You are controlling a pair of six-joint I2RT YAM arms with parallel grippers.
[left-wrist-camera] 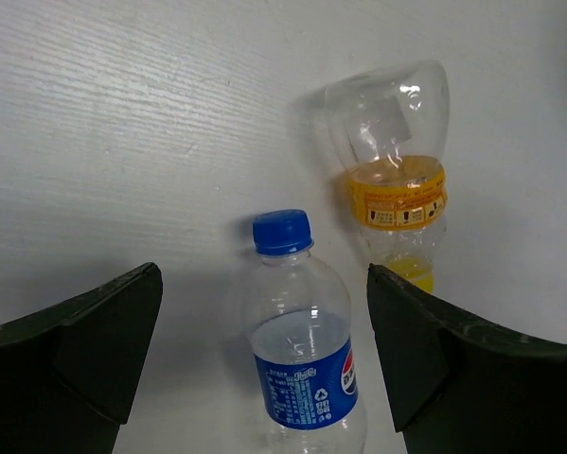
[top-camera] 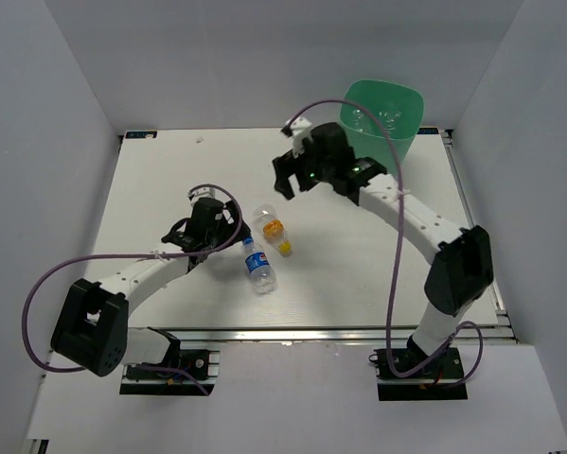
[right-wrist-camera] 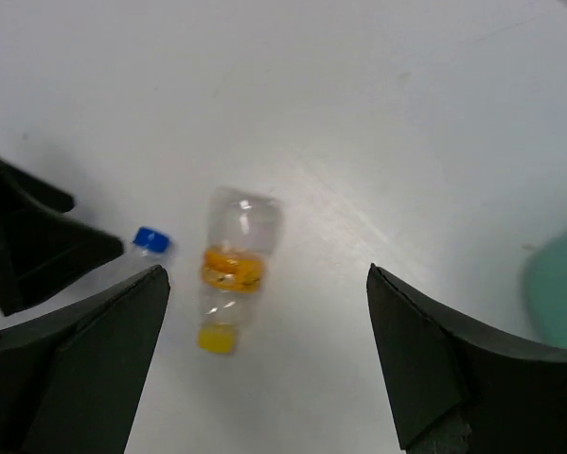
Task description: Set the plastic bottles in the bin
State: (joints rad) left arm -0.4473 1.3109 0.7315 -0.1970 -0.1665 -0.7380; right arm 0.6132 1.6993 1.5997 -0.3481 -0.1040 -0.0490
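Note:
The part of the bottle below the blue cap is lower than my left gripper's open fingers, so next my left gripper needs to go down and to the right in the top view, around that part.
Two plastic bottles lie on the white table. A clear one with a blue label and blue cap [top-camera: 258, 266] [left-wrist-camera: 302, 350] lies between the open fingers of my left gripper [top-camera: 232, 236] [left-wrist-camera: 264, 355], apart from both. A clear one with an orange label and yellow cap [top-camera: 274, 230] [left-wrist-camera: 397, 189] [right-wrist-camera: 231, 270] lies just beyond it. My right gripper [top-camera: 288, 184] [right-wrist-camera: 264, 350] is open and empty, hovering above the table between the orange-label bottle and the mint-green bin [top-camera: 401, 137]. Clear bottles [top-camera: 373, 116] show inside the bin.
The bin stands at the table's far right corner; its edge shows in the right wrist view [right-wrist-camera: 559, 284]. My left gripper's finger [right-wrist-camera: 27, 236] shows there too, beside the blue cap [right-wrist-camera: 151, 240]. Grey walls enclose the table on three sides.

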